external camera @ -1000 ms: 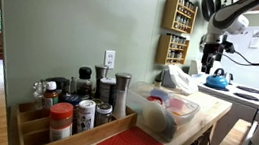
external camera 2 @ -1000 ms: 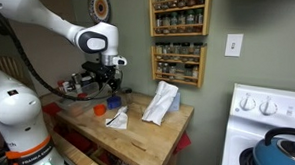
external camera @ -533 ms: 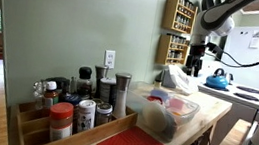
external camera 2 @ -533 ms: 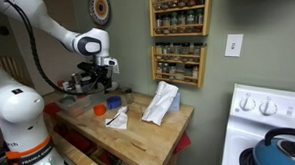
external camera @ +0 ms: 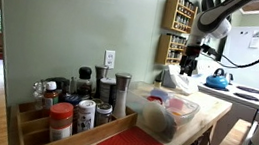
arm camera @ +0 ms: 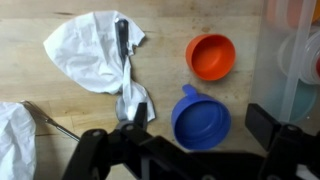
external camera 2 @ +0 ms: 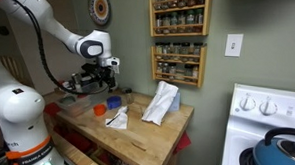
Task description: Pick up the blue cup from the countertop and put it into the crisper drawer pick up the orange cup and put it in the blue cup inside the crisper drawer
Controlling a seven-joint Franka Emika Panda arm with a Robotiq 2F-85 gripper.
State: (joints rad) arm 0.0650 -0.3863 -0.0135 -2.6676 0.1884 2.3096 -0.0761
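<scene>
My gripper will move down toward the side of the dark blue cup next, with one finger inside the cup's rim and one outside, because the opening of the dark blue cup faces up.
In the wrist view the dark blue cup stands upright on the wooden countertop, directly below my gripper. The gripper is open and empty, with one finger on each side of the cup and not touching it. The orange cup stands just beyond the blue one. The clear crisper drawer is at the right edge. In an exterior view the gripper hovers above the blue cup and the orange cup. The drawer also shows in an exterior view.
A crumpled white cloth with a black-handled tool lies left of the cups. A larger white cloth lies on the counter. A light-blue kettle sits on the stove. A spice rack hangs on the wall.
The arm has moved the open gripper sideways toward the wall, bringing it over the blue cup. The cups and cloths have not moved.
</scene>
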